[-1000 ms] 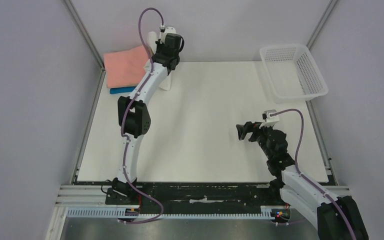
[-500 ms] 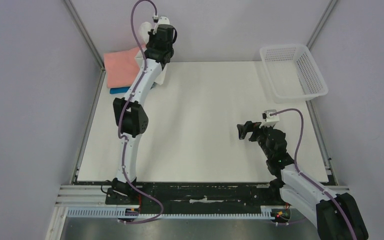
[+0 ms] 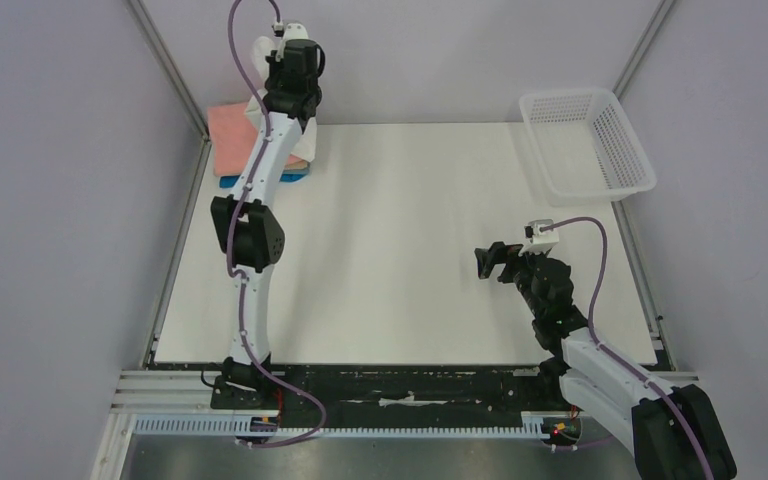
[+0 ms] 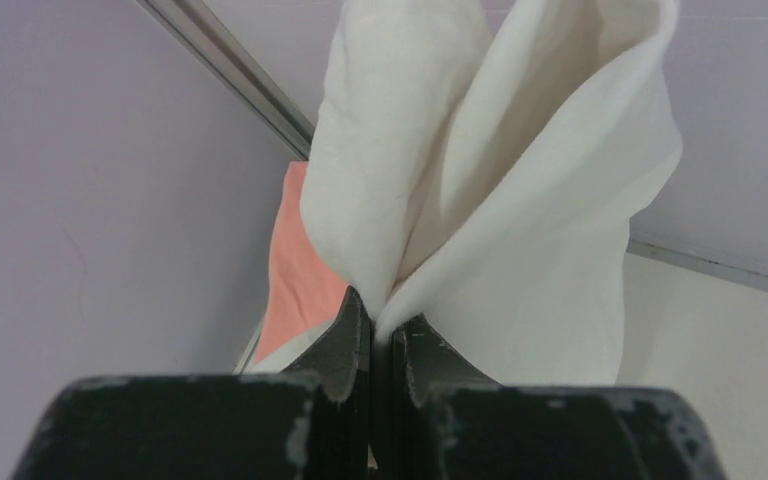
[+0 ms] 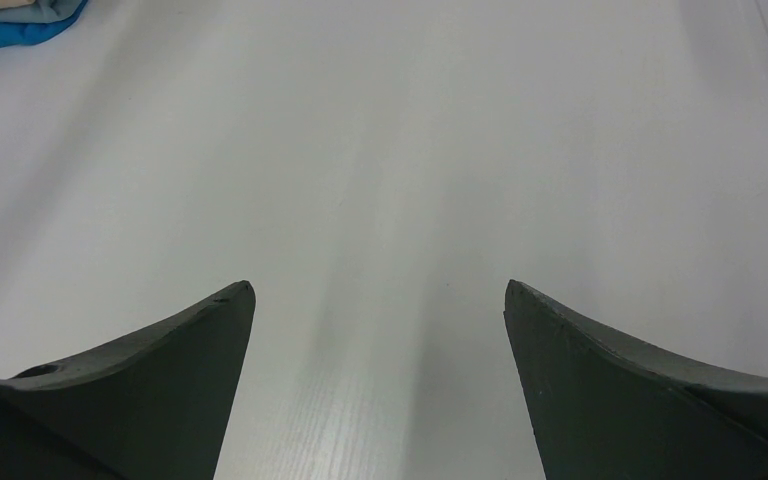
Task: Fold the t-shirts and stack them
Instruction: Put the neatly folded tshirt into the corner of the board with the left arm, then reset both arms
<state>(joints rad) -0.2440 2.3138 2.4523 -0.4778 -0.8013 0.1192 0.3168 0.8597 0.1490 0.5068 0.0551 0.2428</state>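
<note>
My left gripper holds the white t-shirt and needs to move it down and to the left in the top view next, over the stack (image 3: 244, 142) (image 4: 300, 272).
My left gripper (image 3: 285, 95) is at the far left corner, shut on a fold of the plain white t-shirt (image 3: 304, 150), which hangs bunched from the jaws over the stack. In the left wrist view the gripper (image 4: 380, 325) pinches the white t-shirt (image 4: 520, 200), with the salmon-pink folded t-shirt (image 4: 305, 270) behind. The salmon-pink t-shirt (image 3: 228, 140) lies on top of the bright blue one (image 3: 232, 181). A corner of the blue t-shirt (image 5: 10, 35) shows in the right wrist view. My right gripper (image 3: 482, 262) is open and empty above the table; in its own view (image 5: 380, 300) nothing lies between the fingers.
A white lattice basket (image 3: 585, 140) stands at the far right corner. The metal frame posts and the purple walls close in the far left corner round the stack. The white table (image 3: 410, 250) spreads between the two arms.
My left gripper has carried the white t-shirt left and farther back, from beside the stack to over the salmon-pink t-shirt. The right arm has not moved.
</note>
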